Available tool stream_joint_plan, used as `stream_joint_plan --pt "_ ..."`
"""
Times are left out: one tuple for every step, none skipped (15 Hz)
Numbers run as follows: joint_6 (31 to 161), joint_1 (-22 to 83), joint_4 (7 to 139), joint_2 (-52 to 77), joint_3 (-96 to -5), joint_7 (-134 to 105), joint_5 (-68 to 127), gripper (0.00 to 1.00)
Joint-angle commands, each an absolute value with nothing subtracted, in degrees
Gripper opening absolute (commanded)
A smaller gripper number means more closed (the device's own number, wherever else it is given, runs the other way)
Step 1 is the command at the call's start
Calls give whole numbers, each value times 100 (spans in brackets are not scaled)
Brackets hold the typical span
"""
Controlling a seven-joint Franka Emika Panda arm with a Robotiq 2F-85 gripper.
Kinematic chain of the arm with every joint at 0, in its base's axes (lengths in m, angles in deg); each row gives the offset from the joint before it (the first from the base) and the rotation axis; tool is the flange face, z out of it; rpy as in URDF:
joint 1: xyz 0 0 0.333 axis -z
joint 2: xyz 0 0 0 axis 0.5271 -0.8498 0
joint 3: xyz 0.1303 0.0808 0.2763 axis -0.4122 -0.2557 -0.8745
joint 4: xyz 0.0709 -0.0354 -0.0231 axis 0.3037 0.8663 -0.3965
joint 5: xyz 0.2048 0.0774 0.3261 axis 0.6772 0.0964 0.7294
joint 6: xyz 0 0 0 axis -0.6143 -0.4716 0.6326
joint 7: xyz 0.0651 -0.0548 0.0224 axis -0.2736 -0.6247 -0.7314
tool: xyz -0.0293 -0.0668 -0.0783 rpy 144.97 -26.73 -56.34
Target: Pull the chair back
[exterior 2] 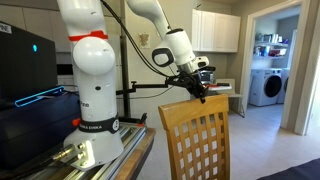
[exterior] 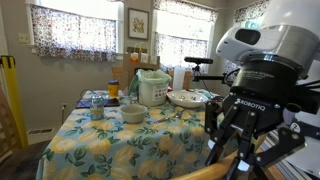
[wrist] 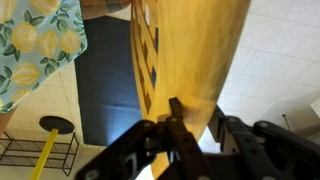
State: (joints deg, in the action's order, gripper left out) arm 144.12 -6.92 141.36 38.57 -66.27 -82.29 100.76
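Note:
I will pull my gripper back, away from the lemon-print cloth, and open it to let go of the chair, because the gripper's fingers are already on both sides of the chair's curved top bar.
The chair is light tan wood with a curved top rail and an open square-lattice back. It stands in the lower middle of an exterior view. My gripper reaches down onto its top rail. In the wrist view the rail fills the middle, and my gripper has one black finger on each side of it, pressed against the wood. In an exterior view my gripper hangs over the rail's edge at the bottom.
A table with a lemon-print cloth carries a white bin, a bowl and a dish. The robot base stands beside the chair. A yellow post stands on the floor near the table.

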Motion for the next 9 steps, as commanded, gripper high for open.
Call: stream_joint_plan --pt "13880 -1093 14137 4215 -6903 -8490 10511 7" --pt "13882 -1097 14139 4226 -6927 -8509 10545 7" --pt "13873 -1098 14139 4240 -6938 -8529 10564 7" --pt "13856 -1090 14139 4255 -6939 -8554 10580 7" --pt "13840 -1083 14139 4272 -6933 -8578 10586 7" --pt "13828 -1070 14139 4281 -6930 -8593 10584 7" --pt "13824 -1069 14139 4289 -6937 -8598 10597 7" --pt "13832 -1080 14139 4293 -6954 -8592 10622 7" --pt "13850 -1097 14139 4292 -6977 -8582 10649 7"
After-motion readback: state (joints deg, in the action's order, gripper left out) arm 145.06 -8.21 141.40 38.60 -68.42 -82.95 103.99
